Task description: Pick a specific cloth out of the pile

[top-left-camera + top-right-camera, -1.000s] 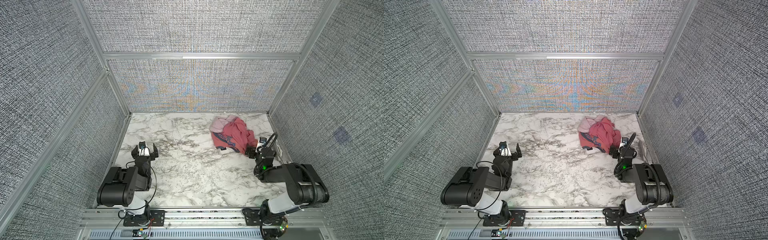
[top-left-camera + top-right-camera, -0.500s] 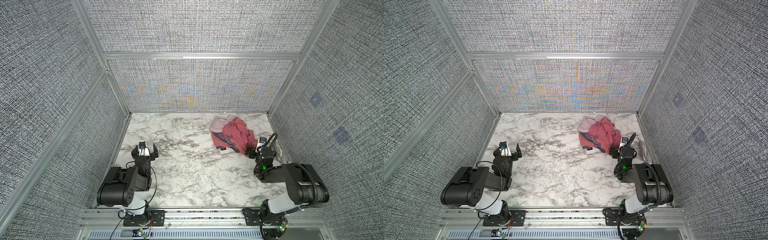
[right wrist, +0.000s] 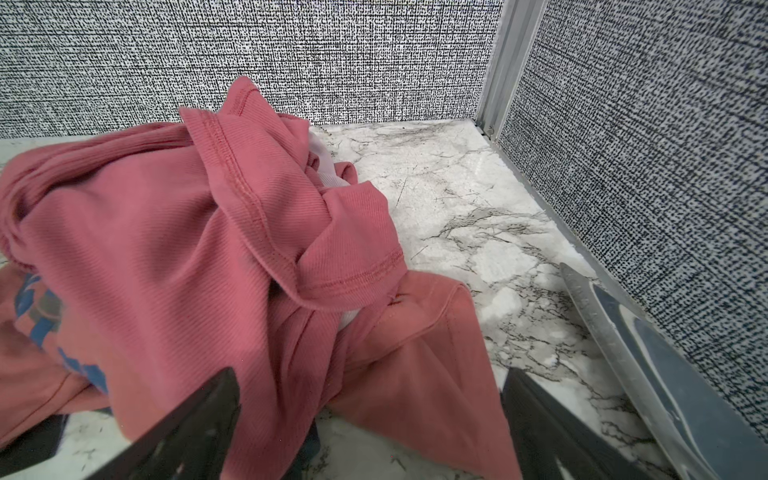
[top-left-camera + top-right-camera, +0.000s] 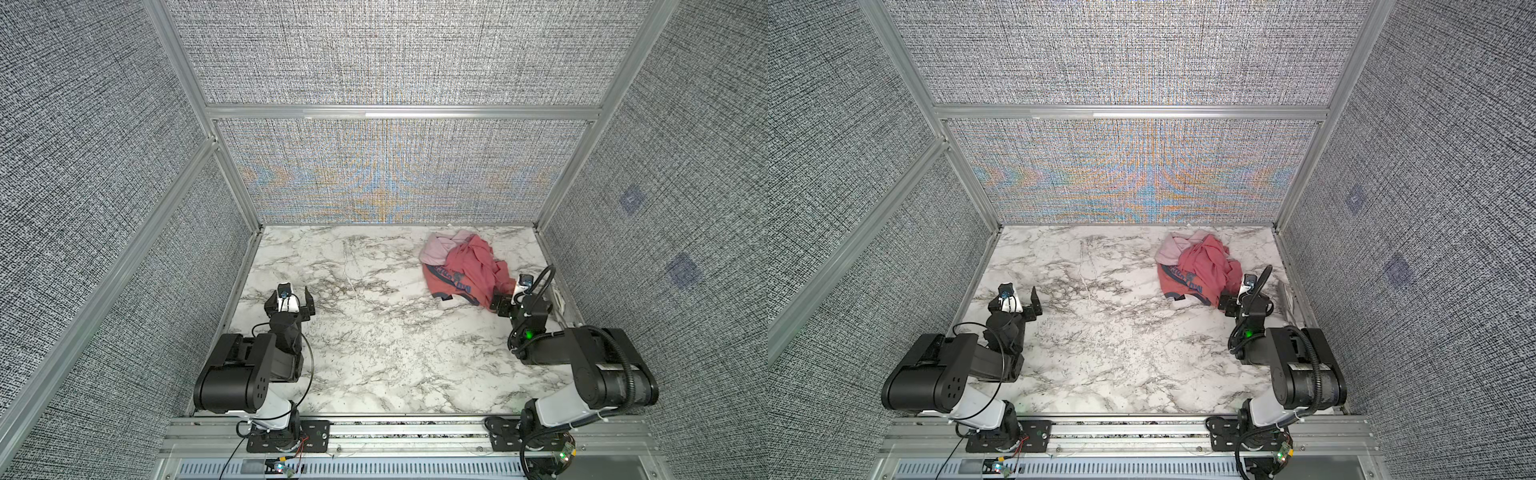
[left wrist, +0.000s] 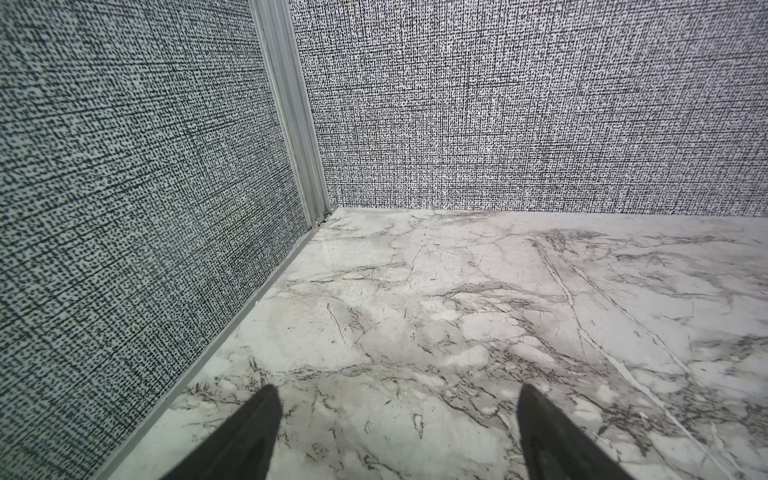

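Observation:
Next, my right gripper moves along the pile's front past the lettering and tips down onto the coral-pink cloth's near edge (image 4: 439, 290) (image 3: 49, 404), as that part is clear of the rose-red cloth.
The pile lies at the back right of the marble table (image 4: 374, 332). The cloth (image 4: 446, 282), coral-pink with blue lettering, is at the pile's front and left, partly under a rose-red cloth (image 4: 473, 257); a pale pink cloth (image 4: 436, 251) sits behind. In the right wrist view the cloth's printed part (image 3: 37, 316) is off to one side and a smooth coral fold (image 3: 415, 365) lies between the fingers of my right gripper (image 3: 370, 378). That gripper (image 4: 509, 301) is open at the pile's near right edge. My left gripper (image 4: 289, 299) is open over bare marble near the left wall, far from the pile.
Grey fabric wall panels close in the table on three sides. A flat grey-and-white strip (image 3: 648, 353) lies along the right wall, just beside my right gripper. An aluminium rail (image 4: 415, 432) carrying both arm bases runs along the front.

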